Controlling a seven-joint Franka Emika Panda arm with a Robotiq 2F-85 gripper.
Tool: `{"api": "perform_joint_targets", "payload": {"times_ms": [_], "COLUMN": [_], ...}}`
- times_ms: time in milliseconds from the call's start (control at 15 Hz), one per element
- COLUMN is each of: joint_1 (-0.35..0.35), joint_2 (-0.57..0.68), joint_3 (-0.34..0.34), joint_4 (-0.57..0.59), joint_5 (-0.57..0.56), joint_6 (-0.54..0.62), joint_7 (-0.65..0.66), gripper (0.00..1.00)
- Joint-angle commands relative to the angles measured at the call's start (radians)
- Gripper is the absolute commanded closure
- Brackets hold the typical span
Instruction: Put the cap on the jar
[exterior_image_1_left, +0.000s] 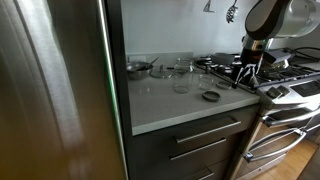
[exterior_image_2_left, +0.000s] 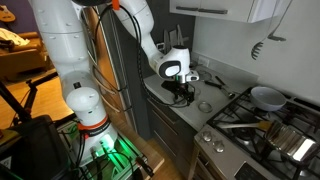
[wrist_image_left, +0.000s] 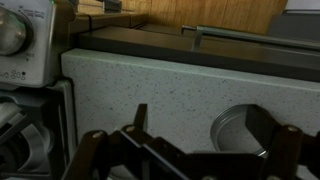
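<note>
I will next move my gripper away from the stove and lower it to the cap's near rim (exterior_image_1_left: 213, 98) (wrist_image_left: 216, 129).
The cap (exterior_image_1_left: 210, 96) is a flat dark round lid lying on the pale speckled countertop (exterior_image_1_left: 165, 105) near its front edge. It also shows in the wrist view (wrist_image_left: 236, 130), partly covered by one finger. Clear glassware stands behind it; the jar (exterior_image_1_left: 182, 78) is the taller piece with a wide mouth. My gripper (exterior_image_1_left: 244, 78) hangs low over the counter's edge beside the stove, to the side of the cap. In the wrist view my gripper (wrist_image_left: 200, 128) is open and empty, with the cap by one fingertip. The other exterior view shows my gripper (exterior_image_2_left: 179, 93) just above the counter.
A metal bowl (exterior_image_1_left: 139, 68) and a glass lid with a knob (exterior_image_1_left: 160, 71) stand at the back of the counter. A stainless fridge (exterior_image_1_left: 55, 90) walls one side. The gas stove (exterior_image_1_left: 285, 72) with grates and a pan (exterior_image_2_left: 266, 96) borders the other side.
</note>
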Motion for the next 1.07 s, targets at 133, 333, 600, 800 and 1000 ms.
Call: {"api": "perform_joint_targets", "payload": {"times_ms": [133, 333, 600, 800, 1000], "joint_1": [-0.031, -0.059, -0.085, -0.096, -0.117], "joint_2": [0.122, 0.178, 0.237, 0.268, 0.289], "joint_3": [0.069, 0.114, 0.141, 0.154, 0.181], "joint_4": [0.097, 0.156, 0.226, 0.263, 0.292], "joint_5": [0.114, 0.177, 0.169, 0.16, 0.174], "joint_6": [-0.015, -0.018, -0.039, -0.061, -0.084], "joint_7": [-0.12, -0.151, -0.144, -0.136, -0.151], "gripper": [0.0, 0.0, 0.0, 0.07, 0.42]}}
